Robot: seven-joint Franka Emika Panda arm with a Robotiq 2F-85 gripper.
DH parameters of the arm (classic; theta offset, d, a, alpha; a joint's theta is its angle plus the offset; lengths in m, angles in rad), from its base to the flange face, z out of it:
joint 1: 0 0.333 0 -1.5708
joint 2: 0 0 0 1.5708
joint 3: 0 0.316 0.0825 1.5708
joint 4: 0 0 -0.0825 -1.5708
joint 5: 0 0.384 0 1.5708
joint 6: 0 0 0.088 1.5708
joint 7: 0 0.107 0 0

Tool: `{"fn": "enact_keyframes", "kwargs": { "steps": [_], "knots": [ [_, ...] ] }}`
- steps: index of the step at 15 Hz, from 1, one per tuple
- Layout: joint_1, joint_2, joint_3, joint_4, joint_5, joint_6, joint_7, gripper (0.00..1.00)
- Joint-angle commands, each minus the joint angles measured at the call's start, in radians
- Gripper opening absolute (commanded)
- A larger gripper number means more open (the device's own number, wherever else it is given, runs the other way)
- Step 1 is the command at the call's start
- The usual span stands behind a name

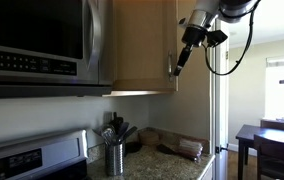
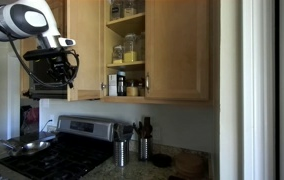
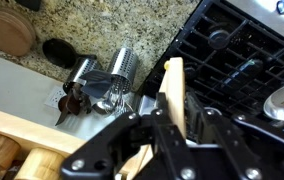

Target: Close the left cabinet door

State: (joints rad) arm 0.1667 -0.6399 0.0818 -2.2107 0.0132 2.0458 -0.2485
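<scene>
The cabinet door [image 2: 84, 45] still stands open, so next I will swing the door's free edge in my gripper toward the shelves of jars and then release it.
The left cabinet door [image 2: 84, 45] is light honey wood and stands swung open, and shelves of jars [image 2: 129, 48] show behind it. In an exterior view it is a flat panel [image 1: 142, 45] with a slim silver handle near its free edge. My gripper [image 1: 179, 64] is at that free edge, and it shows beside the open door [image 2: 64, 70] too. In the wrist view the door's thin edge [image 3: 172, 80] runs up between my fingers [image 3: 174, 108], which are shut on it.
A steel microwave [image 1: 32, 40] hangs beside the cabinet. The right door [image 2: 179, 50] is closed. Below are a black stove [image 3: 244, 50] with a pan [image 2: 27, 147], steel utensil canisters [image 3: 120, 65] and a granite counter [image 1: 172, 160]. A dark table [image 1: 272, 140] stands beyond.
</scene>
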Motion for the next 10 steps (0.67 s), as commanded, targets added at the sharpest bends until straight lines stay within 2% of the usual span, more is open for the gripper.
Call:
{"fn": "enact_keyframes", "kwargs": {
  "steps": [1,10],
  "knots": [
    [-0.023,0.081,-0.012,0.031,-0.038,0.103,0.008,0.09],
    [-0.129,0.234,-0.096,0.131,-0.081,0.125,0.027,0.09]
  ]
}}
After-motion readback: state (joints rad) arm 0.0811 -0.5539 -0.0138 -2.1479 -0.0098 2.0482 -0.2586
